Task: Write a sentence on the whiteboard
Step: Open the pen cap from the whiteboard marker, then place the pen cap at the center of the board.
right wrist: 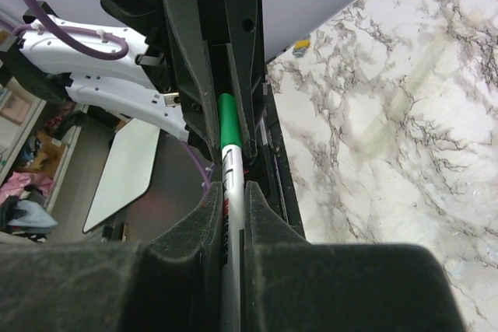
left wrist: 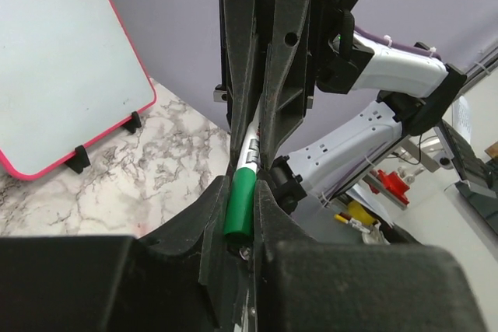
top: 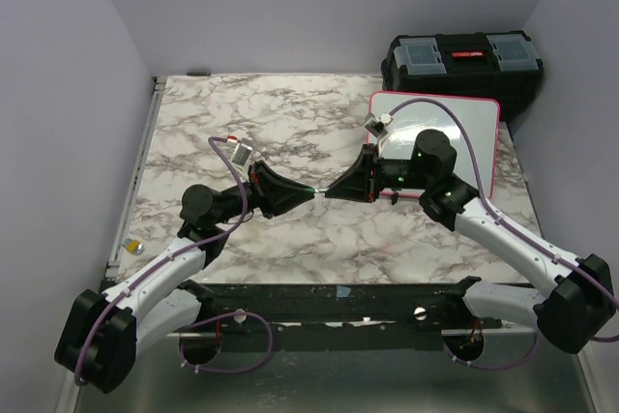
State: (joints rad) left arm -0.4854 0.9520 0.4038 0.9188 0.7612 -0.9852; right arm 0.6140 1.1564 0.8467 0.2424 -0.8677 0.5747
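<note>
My right gripper holds the marker's body. So my left gripper pulls away from it next, tilts down and lowers to the bare marble below to release the marker's cap.
A marker with a white barrel and a green cap is held level between my two grippers above the middle of the marble table. My left gripper is shut on the green cap. My right gripper is shut on the white barrel, and the green cap shows beyond it in the left jaws. The whiteboard, glossy white with a pink-red frame, lies at the table's far right, partly under my right arm. It also shows in the left wrist view with two small black clips on its edge.
A black toolbox with a red latch stands behind the whiteboard at the back right. A small yellow object lies at the table's left edge. The marble table ends at a metal rail on the left and a black bar in front.
</note>
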